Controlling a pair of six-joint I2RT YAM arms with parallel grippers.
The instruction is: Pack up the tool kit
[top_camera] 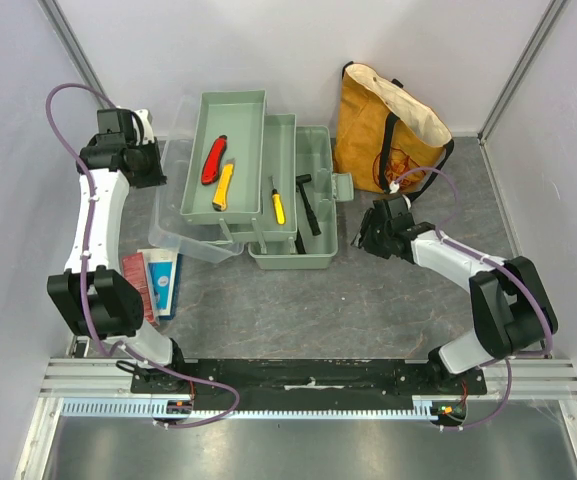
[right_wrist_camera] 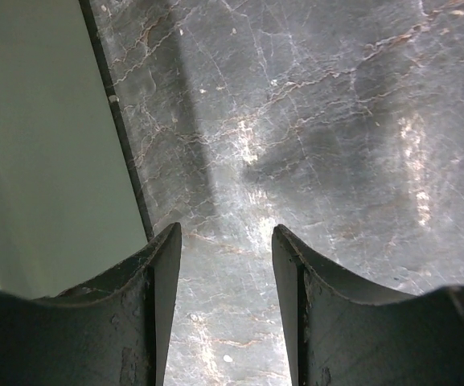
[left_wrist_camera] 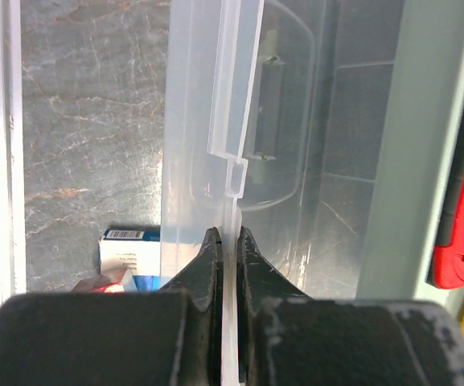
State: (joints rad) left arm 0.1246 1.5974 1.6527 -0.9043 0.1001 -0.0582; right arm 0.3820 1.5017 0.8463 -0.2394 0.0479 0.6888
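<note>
The upper tray (top_camera: 234, 125) (left_wrist_camera: 416, 161) is uncovered and lies to the right of my left gripper in the top view. I should swing the lid up and over the tray, then let go.
The pale sage-green toolbox (top_camera: 308, 215) stands open at the table's middle, its cantilever trays (top_camera: 230, 150) folded out to the left. A red-handled tool (top_camera: 213, 159) and a yellow-handled tool (top_camera: 224, 186) lie in the upper tray; a yellow screwdriver (top_camera: 277, 203) and a black tool (top_camera: 309, 205) lie lower. The clear lid (top_camera: 183, 215) hangs open on the left. My left gripper (top_camera: 151, 160) is shut on the lid's edge (left_wrist_camera: 230, 241). My right gripper (top_camera: 360, 238) is open and empty (right_wrist_camera: 226, 233) just right of the toolbox wall (right_wrist_camera: 47, 161), low over the table.
A mustard-yellow tote bag (top_camera: 388, 125) stands at the back right. Flat red and blue packets (top_camera: 155, 282) lie by the left arm; the blue one shows behind the lid in the left wrist view (left_wrist_camera: 127, 249). White walls close in on both sides.
</note>
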